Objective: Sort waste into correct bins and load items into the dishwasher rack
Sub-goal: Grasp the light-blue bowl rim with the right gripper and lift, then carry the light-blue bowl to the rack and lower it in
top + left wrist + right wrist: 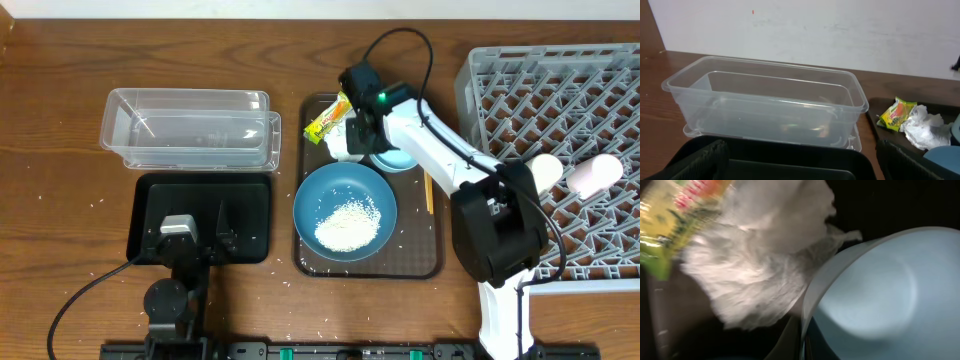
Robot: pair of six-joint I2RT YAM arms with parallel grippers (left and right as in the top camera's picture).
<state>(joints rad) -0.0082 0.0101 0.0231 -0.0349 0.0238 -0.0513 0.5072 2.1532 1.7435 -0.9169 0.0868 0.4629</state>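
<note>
The dish [398, 158] goes up and over the rack, to my right gripper's right in the overhead view, next. Then my right gripper releases it in empty slots [631, 160] beside the pink cup.
My right gripper [364, 136] is down on the brown tray, its fingers [802, 340] shut on the rim of the small light-blue dish [875, 295] [398, 158]. A crumpled white tissue [760, 265] [343, 142] and the green-orange-yellow snack wrapper [327, 119] [675, 215] lie just left of the dish. The large blue bowl [330, 185] holds a heap of white rice [347, 225]. My left gripper [195, 228] [800, 167] is open and empty over the black tray [150, 200], facing the clear tub [765, 100] [190, 128]. Chopsticks [429, 191] lie on the brown tray's right side.
The grey dishwasher rack [500, 90] stands at the right with a pink cup [598, 172] and a white cup [547, 170] lying in it. The brown serving tray [420, 262] sits mid-table. Loose rice grains lie scattered on the wooden table.
</note>
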